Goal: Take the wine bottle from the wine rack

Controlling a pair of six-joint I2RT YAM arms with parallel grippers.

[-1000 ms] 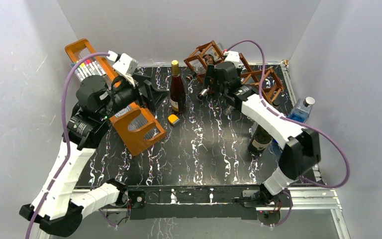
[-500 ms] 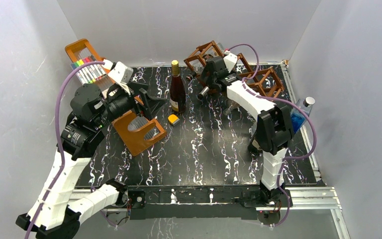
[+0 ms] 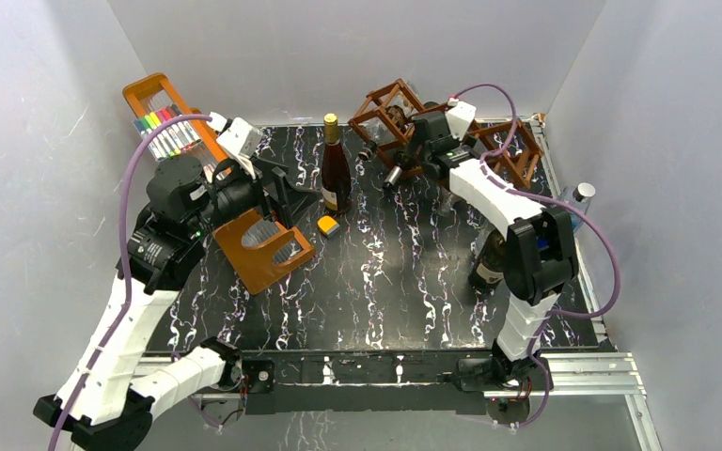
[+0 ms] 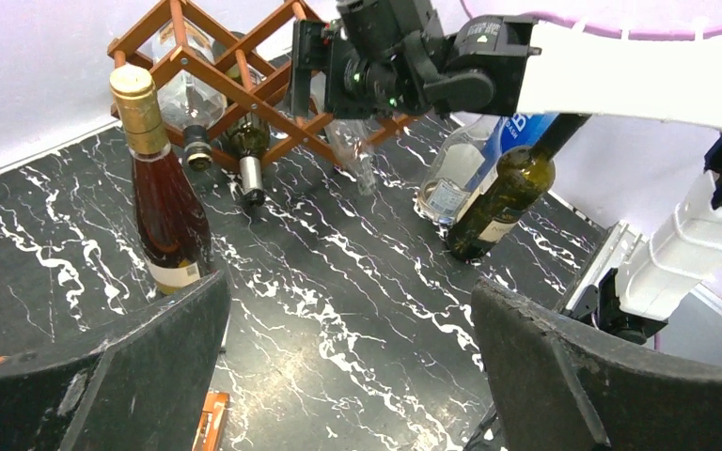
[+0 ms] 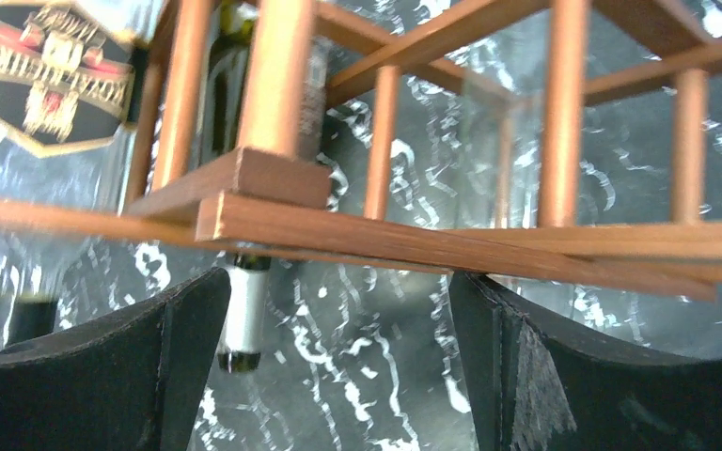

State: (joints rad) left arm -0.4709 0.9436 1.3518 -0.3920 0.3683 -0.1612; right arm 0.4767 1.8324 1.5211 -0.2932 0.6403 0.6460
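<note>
The clear bottle's black-capped neck sticks out below the robot's right gripper, on the left in the top view, so the gripper next needs to shift to that side and lower over the neck.
The reddish-brown lattice wine rack (image 3: pixel 503 148) stands at the back of the table. Wine bottles lie in its cells; one dark green wine bottle (image 5: pixel 242 319) pokes its silver-capped neck (image 3: pixel 393 175) out at the front. My right gripper (image 3: pixel 410 148) hovers open over the rack's left front. In the right wrist view its fingers straddle bare table just under a wooden bar of the rack (image 5: pixel 432 240), and the silver neck sits by the left finger (image 5: pixel 103 366). My left gripper (image 4: pixel 348 376) is open and empty, looking across at the rack (image 4: pixel 235 75).
A gold-capped bottle (image 3: pixel 335 169) stands left of the rack. A green bottle (image 3: pixel 489 258) and a clear blue-labelled bottle (image 3: pixel 573 202) stand at the right. An orange holder (image 3: pixel 263 246), a marker tray (image 3: pixel 164 127) and a small orange block (image 3: pixel 327 225) lie on the left.
My right arm has folded its elbow in and shifted the gripper back and right over the rack's front. The left arm has swung slightly. Both grippers stayed open.
</note>
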